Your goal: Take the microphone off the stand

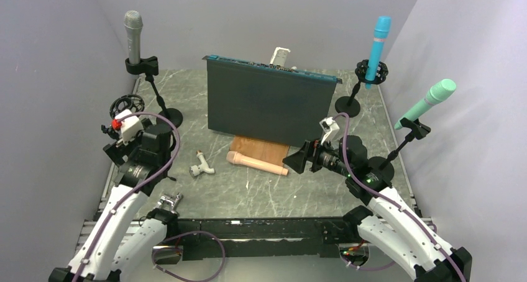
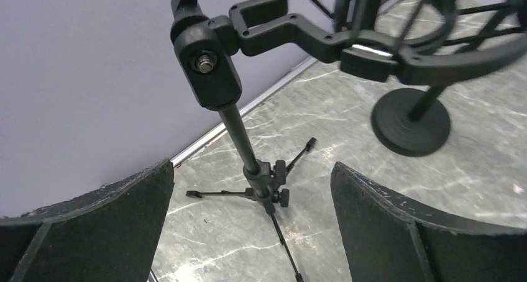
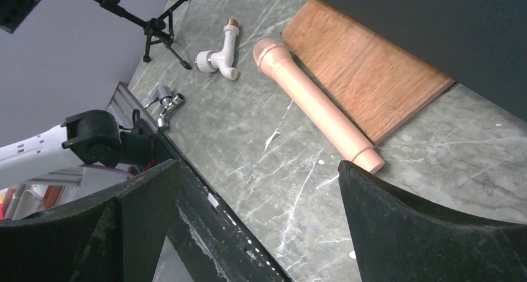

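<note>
The pole is still beyond the open fingers of my left gripper, so next that gripper will move onto the empty stand's thin stem, just under the black joint.
A peach microphone [image 1: 256,162] lies loose on the table in front of a wooden board [image 1: 264,148]; the right wrist view shows it too [image 3: 317,105]. An empty shock-mount tripod stand [image 1: 126,103] is at the left, close in the left wrist view [image 2: 264,182]. My left gripper [image 1: 114,142] is open and empty in front of that stand, with the pole still beyond its jaws. My right gripper [image 1: 297,159] is open and empty, just right of the peach microphone's tail end [image 3: 258,232]. Three microphones sit in stands: grey [image 1: 132,36], blue [image 1: 378,43], green [image 1: 429,100].
A dark upright panel [image 1: 267,102] stands mid-table behind the board. A white tap [image 1: 202,164] lies left of the peach microphone and a chrome fitting [image 1: 169,201] lies near the front edge. The grey microphone's round stand base [image 1: 168,116] is beside the tripod. Walls close both sides.
</note>
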Controlling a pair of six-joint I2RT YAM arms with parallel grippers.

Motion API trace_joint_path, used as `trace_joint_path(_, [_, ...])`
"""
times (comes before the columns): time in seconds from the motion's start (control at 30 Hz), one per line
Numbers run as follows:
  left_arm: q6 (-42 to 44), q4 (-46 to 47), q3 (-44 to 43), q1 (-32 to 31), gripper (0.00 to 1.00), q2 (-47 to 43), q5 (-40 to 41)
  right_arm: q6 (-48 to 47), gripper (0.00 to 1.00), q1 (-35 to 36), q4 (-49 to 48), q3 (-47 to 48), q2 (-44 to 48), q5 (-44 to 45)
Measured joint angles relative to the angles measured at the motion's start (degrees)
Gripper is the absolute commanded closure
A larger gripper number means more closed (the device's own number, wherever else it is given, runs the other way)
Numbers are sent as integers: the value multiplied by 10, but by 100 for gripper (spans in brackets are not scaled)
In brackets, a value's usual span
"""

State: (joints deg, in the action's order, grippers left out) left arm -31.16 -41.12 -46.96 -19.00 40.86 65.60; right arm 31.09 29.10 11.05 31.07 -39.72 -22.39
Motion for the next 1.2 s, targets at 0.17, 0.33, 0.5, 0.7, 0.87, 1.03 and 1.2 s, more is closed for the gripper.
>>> trace_joint_path(0.17, [12,87,54,73,1,19,1,0,0,1,3,0,14,6])
trace_joint_path(0.33, [85,224,128,143,1,2,-46,0,0,2,11,0,34,13])
trace_joint_path(0.5, [176,354,199,184,1,-6,-143,0,0,2,12,-3,37,14])
trace_joint_path(0.7, [237,442,204,206,24,0,-198,0,0,2,14,-8,37,13])
trace_joint_path(0.87, [257,502,216,270,39,21,-260,0,0,2,18,-8,39,15])
trace_joint_path(1.03, [271,530,223,299,69,36,-317,0,0,2,26,-8,49,23])
trace_joint_path(1.2, [291,541,221,303,100,58,-370,0,0,2,26,-8,48,24])
